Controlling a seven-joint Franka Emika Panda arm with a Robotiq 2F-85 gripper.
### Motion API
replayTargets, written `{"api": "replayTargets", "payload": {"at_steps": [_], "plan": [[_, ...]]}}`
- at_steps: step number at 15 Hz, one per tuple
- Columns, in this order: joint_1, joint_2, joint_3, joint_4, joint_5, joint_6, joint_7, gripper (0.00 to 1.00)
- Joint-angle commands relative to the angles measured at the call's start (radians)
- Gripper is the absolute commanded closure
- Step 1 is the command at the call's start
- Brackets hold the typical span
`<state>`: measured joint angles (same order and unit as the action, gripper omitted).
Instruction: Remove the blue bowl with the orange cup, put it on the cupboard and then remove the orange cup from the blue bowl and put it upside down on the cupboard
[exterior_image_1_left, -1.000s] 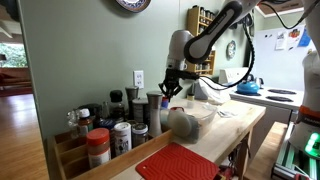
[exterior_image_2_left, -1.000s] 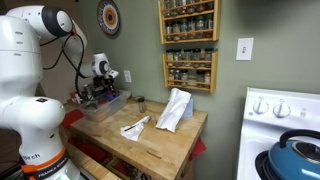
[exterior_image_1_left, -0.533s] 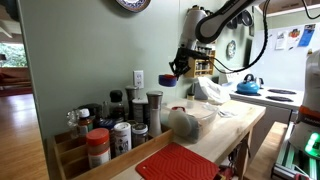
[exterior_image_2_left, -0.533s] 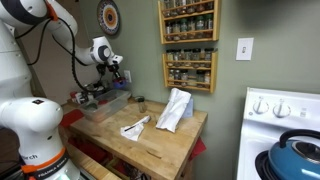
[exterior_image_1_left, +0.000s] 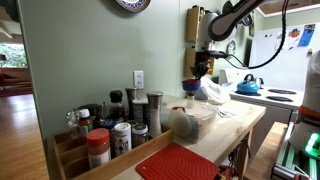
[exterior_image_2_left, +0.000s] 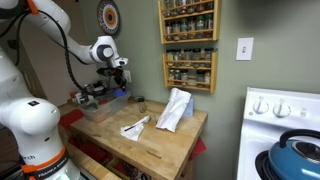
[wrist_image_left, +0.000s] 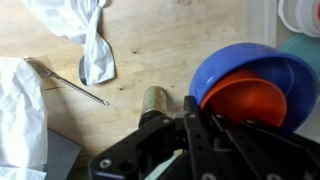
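Observation:
My gripper lowers the bowl (exterior_image_1_left: 190, 88) onto the pale wood beside the crumpled white cloth next.
My gripper (wrist_image_left: 196, 108) is shut on the rim of the royal-blue bowl (wrist_image_left: 262, 62), and the orange cup (wrist_image_left: 246, 102) sits inside the bowl. I hold them in the air above the pale wood top of the cupboard (wrist_image_left: 150, 45). In both exterior views the gripper (exterior_image_1_left: 192, 80) (exterior_image_2_left: 117, 86) hangs over the counter with the bowl (exterior_image_1_left: 190, 88) (exterior_image_2_left: 118, 94) beneath it. The cupboard top also shows in both exterior views (exterior_image_1_left: 238, 124) (exterior_image_2_left: 160, 142). The cup shows only as an orange-red rim inside the bowl in the first exterior view.
A crumpled white cloth (exterior_image_1_left: 208, 92) (exterior_image_2_left: 175, 108) (wrist_image_left: 88, 30) lies on the counter. A small jar (wrist_image_left: 155, 99) and a thin metal utensil (wrist_image_left: 75, 82) lie below me. Spice jars (exterior_image_1_left: 118, 125), a red ridged mat (exterior_image_1_left: 178, 162), a grey bin (exterior_image_2_left: 100, 104), wall spice rack (exterior_image_2_left: 188, 40) and blue kettle (exterior_image_2_left: 295, 155) stand around.
The gripper has risen from the bin with the bowl and cup in it and carried them sideways along the counter, toward the white cloth.

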<state>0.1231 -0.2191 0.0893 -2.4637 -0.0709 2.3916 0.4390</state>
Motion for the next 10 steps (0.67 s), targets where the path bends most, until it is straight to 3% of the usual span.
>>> {"api": "replayTargets", "payload": {"at_steps": [1, 4, 5, 10], "plan": [[-0.053, -0.066, -0.004, -0.085, -0.022, -0.075, -0.11, 0.98], [-0.072, -0.047, -0.002, -0.133, -0.017, -0.101, -0.15, 0.98], [-0.078, -0.03, 0.008, -0.148, -0.012, -0.095, -0.104, 0.98], [-0.112, 0.031, 0.027, -0.255, -0.082, 0.121, 0.045, 0.98]]}}
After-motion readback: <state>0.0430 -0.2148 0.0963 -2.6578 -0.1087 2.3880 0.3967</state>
